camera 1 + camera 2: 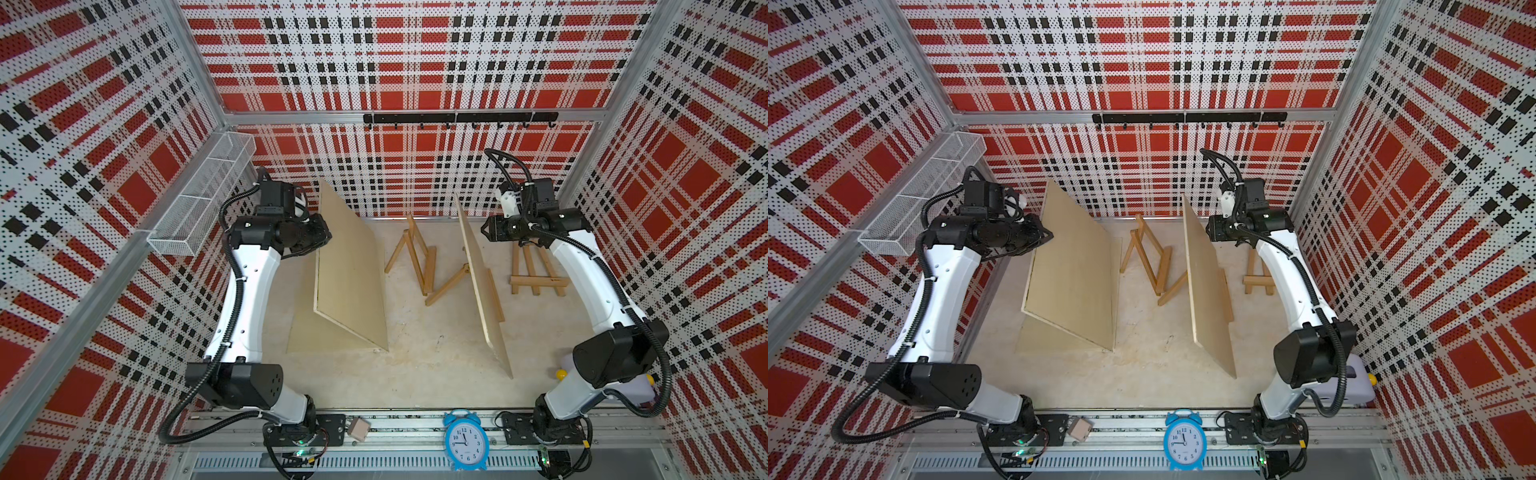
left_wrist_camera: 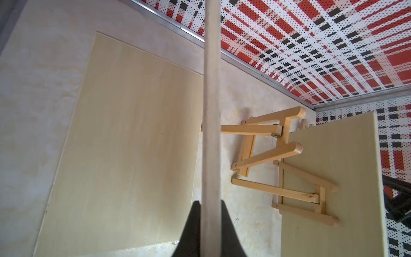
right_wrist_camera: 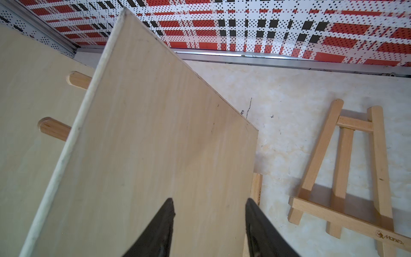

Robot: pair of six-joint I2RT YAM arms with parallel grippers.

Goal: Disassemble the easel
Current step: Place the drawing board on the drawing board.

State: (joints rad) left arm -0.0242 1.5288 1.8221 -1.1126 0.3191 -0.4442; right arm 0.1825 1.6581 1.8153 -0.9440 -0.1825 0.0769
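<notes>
The plywood board's upper edge needs to go down next toward the flat second board (image 1: 321, 333) (image 2: 124, 145) below, and my left gripper needs to lower it and let it go, because that second board already lies under the tilted board's low edge.
My left gripper (image 1: 322, 239) (image 2: 210, 202) is shut on the upper edge of a tilted plywood board (image 1: 349, 270) (image 1: 1071, 270). That board's low edge rests on a second board lying flat (image 1: 307, 332) (image 2: 133, 144). A third board (image 1: 484, 286) (image 3: 155, 144) leans on a wooden easel (image 1: 446, 286) (image 2: 289, 191). My right gripper (image 1: 484, 228) (image 3: 210, 201) hangs open by that board's top edge with nothing between its fingers. Another easel (image 1: 419, 257) (image 2: 262, 138) stands between the boards. A further easel (image 1: 536, 270) (image 3: 342, 166) lies flat on the table under my right arm.
A wire basket (image 1: 203, 199) hangs on the left wall and a black hook rail (image 1: 457, 118) on the back wall. A blue alarm clock (image 1: 464, 440) and a small box (image 1: 358, 429) sit on the front rail. A pale container (image 1: 640, 386) stands behind my right arm's base.
</notes>
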